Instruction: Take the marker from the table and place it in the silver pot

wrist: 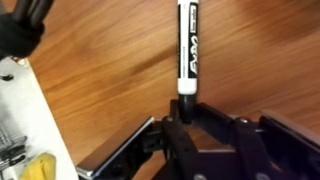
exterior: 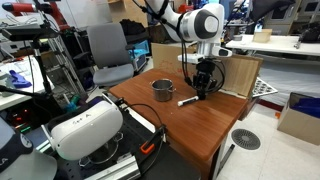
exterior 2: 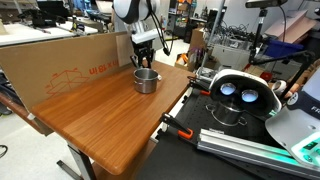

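My gripper lifts, moves to the silver pot's opening and lowers to release the marker's cap next, since the pot's rim stands higher than the marker (exterior: 188, 101).
The marker (wrist: 187, 45) is white with a black label and a dark tip. In the wrist view it is held just above the wooden table (wrist: 100, 70) with its dark end between my jaws. My gripper (wrist: 186, 108) looks shut on that end. In an exterior view the gripper (exterior: 204, 88) is low at the table, with the marker (exterior: 188, 101) sticking out toward the silver pot (exterior: 162, 91). The pot stands upright a short way from the gripper. It also shows in the other exterior view (exterior 2: 146, 80), with the gripper (exterior 2: 143, 55) just behind it; the marker is hidden there.
A cardboard panel (exterior 2: 70, 65) stands along one table edge, and a cardboard box (exterior: 235, 75) stands behind the gripper. A white headset (exterior: 85, 128) and cables lie at the table's end. An office chair (exterior: 108, 50) stands beyond the table.
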`<state>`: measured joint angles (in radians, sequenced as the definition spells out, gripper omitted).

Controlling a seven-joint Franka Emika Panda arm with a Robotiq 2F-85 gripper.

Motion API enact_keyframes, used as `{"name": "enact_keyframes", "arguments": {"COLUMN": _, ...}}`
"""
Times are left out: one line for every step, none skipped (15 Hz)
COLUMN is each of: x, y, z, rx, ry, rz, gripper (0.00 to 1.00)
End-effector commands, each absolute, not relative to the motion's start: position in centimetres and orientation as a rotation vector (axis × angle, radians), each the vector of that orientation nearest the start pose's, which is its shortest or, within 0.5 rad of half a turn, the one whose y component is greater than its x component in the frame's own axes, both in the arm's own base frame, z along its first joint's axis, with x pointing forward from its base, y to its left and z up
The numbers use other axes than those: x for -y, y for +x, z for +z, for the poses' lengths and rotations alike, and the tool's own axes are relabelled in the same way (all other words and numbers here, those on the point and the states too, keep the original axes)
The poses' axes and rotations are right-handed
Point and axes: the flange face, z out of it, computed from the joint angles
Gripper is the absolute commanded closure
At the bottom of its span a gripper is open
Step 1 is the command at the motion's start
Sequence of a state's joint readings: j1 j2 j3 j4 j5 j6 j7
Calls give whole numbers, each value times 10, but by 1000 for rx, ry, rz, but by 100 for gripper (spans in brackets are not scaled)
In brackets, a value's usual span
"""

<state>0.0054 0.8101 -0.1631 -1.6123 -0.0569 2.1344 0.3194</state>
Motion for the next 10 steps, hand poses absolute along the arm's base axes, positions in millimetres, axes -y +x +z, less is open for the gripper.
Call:
{"name": "enact_keyframes", "arguments": {"x": 92, "y": 654, "z": 132, "rx": -630, "ry": -3229, "rz": 447, "gripper": 94}}
{"name": "enact_keyframes", "arguments": {"x": 92, "y": 653, "z": 134, "rx": -629, "ry": -3222, "rz": 446, "gripper": 95}}
{"name": "enact_keyframes", "arguments": {"x": 92, "y": 653, "z": 136, "rx": -625, "ry": -3216, "rz": 441, "gripper": 94}}
{"name": "enact_keyframes", "arguments": {"x": 92, "y": 653, "z": 138, "rx": -620, "ry": -3210, "rz": 432, "gripper": 94}}
{"name": "enact_keyframes", "arguments": {"x": 91, "y": 651, "z": 140, "rx": -611, "ry": -3206, "rz": 424, "gripper": 94}}
{"name": "enact_keyframes", "arguments": {"x": 89, "y": 650, "z": 145, "rx": -591, "ry": -3201, "rz": 403, "gripper": 94}}
{"name": "enact_keyframes", "arguments": {"x": 87, "y": 651, "z": 148, "rx": -571, "ry": -3201, "rz": 379, "gripper": 94}}
{"name": "enact_keyframes", "arguments": {"x": 83, "y": 650, "z": 155, "rx": -549, "ry": -3194, "rz": 360, "gripper": 94}}
{"name": "enact_keyframes", "arguments": {"x": 81, "y": 649, "z": 161, "rx": -531, "ry": -3188, "rz": 342, "gripper": 94}}
{"name": "enact_keyframes", "arguments": {"x": 78, "y": 648, "z": 169, "rx": -513, "ry": -3180, "rz": 322, "gripper": 94}}
